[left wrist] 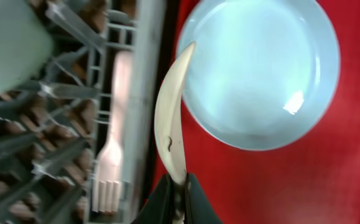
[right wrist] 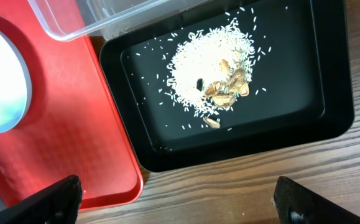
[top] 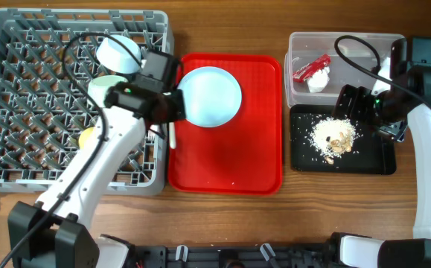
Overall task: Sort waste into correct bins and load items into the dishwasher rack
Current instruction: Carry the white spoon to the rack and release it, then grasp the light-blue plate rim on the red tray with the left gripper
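Observation:
The white fork's rack slot lies below the spoon on the left in the overhead view, so my left gripper needs to lower that way next and release.
My left gripper is shut on the handle of the white spoon, held over the seam between the grey dishwasher rack and the red tray; it also shows in the overhead view. The pale blue plate lies on the red tray, just beside the spoon's tip. In the rack are the white fork, a light green bowl and the yellow cup. My right gripper is open and empty by the black tray, which holds beige crumbs.
The red serving tray sits between the rack and the bins. The clear tub behind the black tray holds the red wrapper and the white napkin. Bare wooden table shows along the front.

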### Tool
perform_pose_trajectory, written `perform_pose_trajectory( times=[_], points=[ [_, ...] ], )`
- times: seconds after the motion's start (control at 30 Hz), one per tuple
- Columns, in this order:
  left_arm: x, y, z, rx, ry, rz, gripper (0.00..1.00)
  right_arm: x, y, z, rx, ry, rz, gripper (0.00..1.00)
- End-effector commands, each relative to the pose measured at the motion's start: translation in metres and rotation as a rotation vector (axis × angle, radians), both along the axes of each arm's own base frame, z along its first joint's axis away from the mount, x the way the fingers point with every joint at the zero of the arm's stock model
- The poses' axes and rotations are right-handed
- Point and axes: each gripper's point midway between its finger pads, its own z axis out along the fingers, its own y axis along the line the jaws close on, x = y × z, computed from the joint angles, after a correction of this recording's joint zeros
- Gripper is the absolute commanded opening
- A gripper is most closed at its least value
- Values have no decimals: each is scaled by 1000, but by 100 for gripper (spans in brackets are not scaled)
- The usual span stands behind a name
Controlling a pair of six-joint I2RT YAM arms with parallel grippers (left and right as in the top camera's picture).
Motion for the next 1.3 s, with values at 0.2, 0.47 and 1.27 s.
perform_pose_trajectory(
  times=[0.2,0.47,1.27],
  points=[
    [16,64,4,91,-33,-5,4,1,2,3,9,-16,17,100],
    [26,64,-18,94,4,-3,4,1,2,4,10,-17,16,100],
    [42,-67,56,-212,-295,-272,66,0,2,3,10,-14,17,100]
  ],
)
